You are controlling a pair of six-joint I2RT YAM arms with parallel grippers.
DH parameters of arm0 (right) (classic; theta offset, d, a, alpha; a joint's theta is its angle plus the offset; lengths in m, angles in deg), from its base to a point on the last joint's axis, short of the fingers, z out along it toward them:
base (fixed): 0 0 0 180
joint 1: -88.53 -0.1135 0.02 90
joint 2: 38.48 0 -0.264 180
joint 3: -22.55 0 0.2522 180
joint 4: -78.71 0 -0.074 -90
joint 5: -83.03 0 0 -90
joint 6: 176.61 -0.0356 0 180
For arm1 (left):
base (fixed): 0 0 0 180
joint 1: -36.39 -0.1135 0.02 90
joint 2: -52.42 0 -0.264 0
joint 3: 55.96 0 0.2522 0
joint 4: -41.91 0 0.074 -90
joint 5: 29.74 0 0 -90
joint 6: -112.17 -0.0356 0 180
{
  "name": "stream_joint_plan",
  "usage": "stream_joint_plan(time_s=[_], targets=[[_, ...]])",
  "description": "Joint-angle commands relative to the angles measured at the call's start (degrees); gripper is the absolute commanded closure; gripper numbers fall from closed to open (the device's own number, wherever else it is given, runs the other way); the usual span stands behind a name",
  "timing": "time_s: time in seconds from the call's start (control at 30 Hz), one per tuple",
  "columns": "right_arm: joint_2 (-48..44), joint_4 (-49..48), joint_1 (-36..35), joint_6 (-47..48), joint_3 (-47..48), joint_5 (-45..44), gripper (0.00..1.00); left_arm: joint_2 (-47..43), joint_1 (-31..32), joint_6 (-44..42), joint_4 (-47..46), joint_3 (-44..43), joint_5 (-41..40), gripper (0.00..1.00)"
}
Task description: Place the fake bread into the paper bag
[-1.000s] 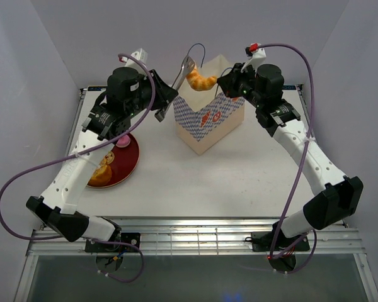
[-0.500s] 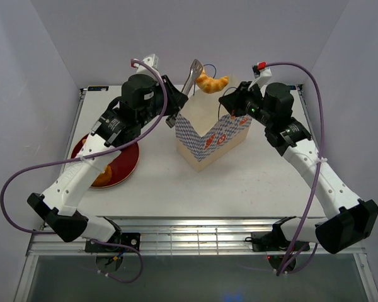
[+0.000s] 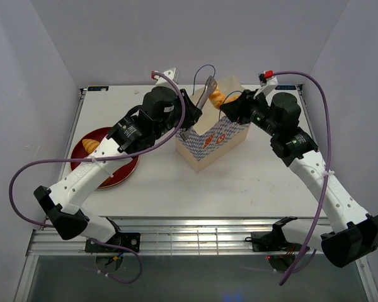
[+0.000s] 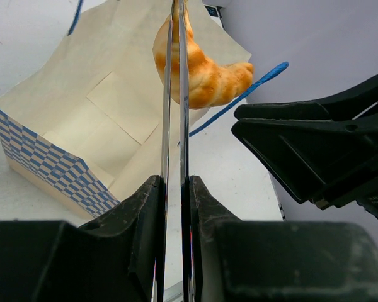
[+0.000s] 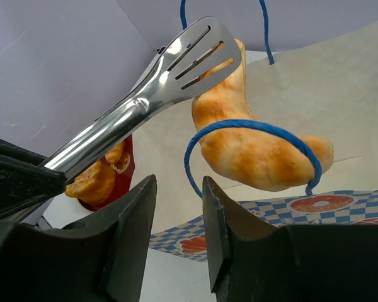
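The croissant point(image 3: 217, 97) is hanging above the opening of the paper bag point(image 3: 211, 138). Next, my left gripper will keep the ends of the tongs over that opening and open to let the croissant go.
Long silver tongs point(image 4: 174, 94) are clamped in my shut left gripper point(image 4: 175, 189), and their tips pinch a golden croissant point(image 4: 205, 72), one piece of the fake bread. From above, the croissant point(image 3: 217, 97) hangs over the open mouth of the paper bag point(image 3: 211, 138), with my left gripper point(image 3: 186, 123) at the bag's left rim. My right gripper point(image 5: 179, 189) is open. A blue cord handle point(image 5: 239, 126) loops just above its gap, not pinched, in front of the croissant point(image 5: 258, 151). This gripper point(image 3: 230, 110) sits at the bag's right rim.
A round dark-red plate point(image 3: 82, 139) at the left holds more orange bread pieces point(image 3: 91, 146), also seen in the right wrist view point(image 5: 97, 179). The left arm stretches across the plate's right side. White walls enclose the table on three sides.
The left arm carried the tongs and croissant to the right and lower, over the bag's mouth. The right gripper's jaws have parted and that arm shifted right. The bag has shifted slightly toward me.
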Motion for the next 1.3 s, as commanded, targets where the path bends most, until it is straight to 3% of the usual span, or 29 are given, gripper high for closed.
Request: stream_joint_plan(time_s=[0.0, 0.47, 0.7, 0.77, 0.87, 1.27], targets=[[-1.09, -0.61, -0.06, 0.49, 0.31, -0.42, 0.57, 0.33, 0.59, 0.61, -0.79, -0.65, -2.98, 0.8], [-0.39, 0.89, 0.03, 1.64, 2.06, -0.59, 0.51, 8.68, 0.68, -2.11, 1.85, -9.78, -4.3, 0.78], [-0.56, 1.5, 0.12, 2.16, 2.68, -0.59, 0.5, 12.46, 0.68, -3.17, 3.25, -14.53, -3.6, 0.64], [-0.74, 1.68, 0.12, 2.34, 2.68, -0.77, 0.5, 13.25, 0.68, -3.43, 3.51, -15.41, -3.25, 0.53], [-0.82, 1.77, 0.29, 2.43, 2.5, -0.68, 0.5, 13.26, 0.59, -3.69, 3.95, -15.5, -3.69, 0.49], [-0.91, 1.68, 0.73, 2.43, 1.8, -0.15, 0.5, 8.52, 0.68, -3.78, 5.45, -13.57, -4.3, 0.51]])
